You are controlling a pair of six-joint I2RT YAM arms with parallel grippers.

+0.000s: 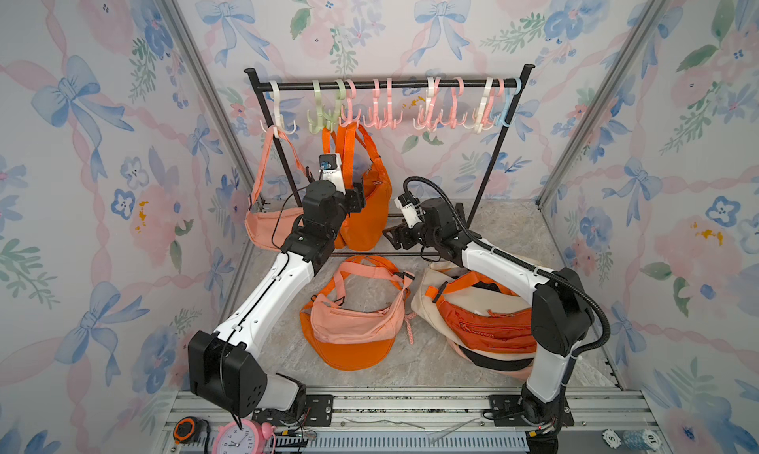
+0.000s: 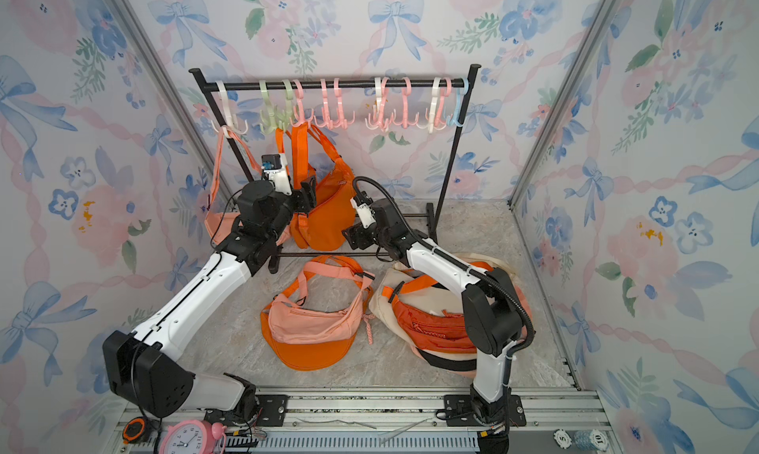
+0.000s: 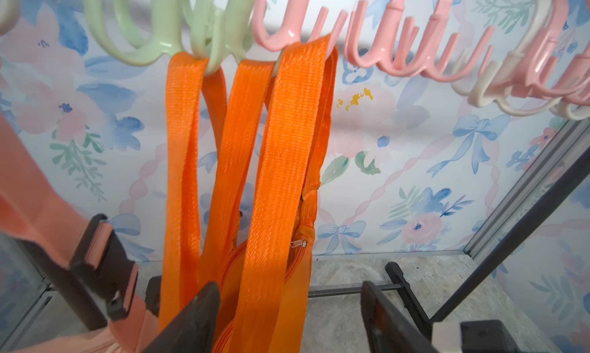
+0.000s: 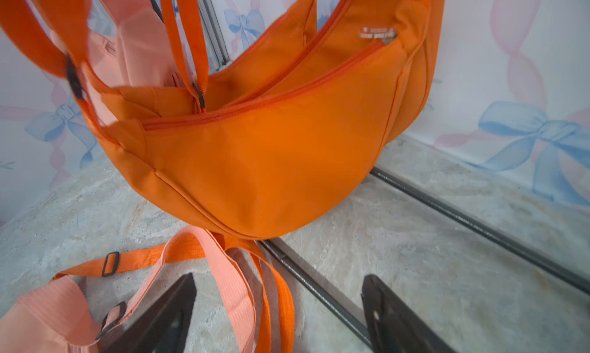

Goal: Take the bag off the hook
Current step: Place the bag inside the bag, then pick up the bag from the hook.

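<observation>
I will move my left gripper outward around the wide strap below the pink hook and close on it, as this strap hangs between its open fingers.
Two orange bags hang side by side from the rack, their straps looped over a green hook and a pink hook. In both top views my left gripper is raised beside those straps. The left wrist view shows the left gripper open, with an orange strap hanging between its fingers, nearer one of them. My right gripper stands open low over the floor, just short of the underside of an orange bag, and holds nothing.
A peach bag hangs from a white hook at the rack's left end. On the floor lie a peach bag on an orange one and a cream-and-orange pile under the right arm. The rack's base rod runs past the right gripper.
</observation>
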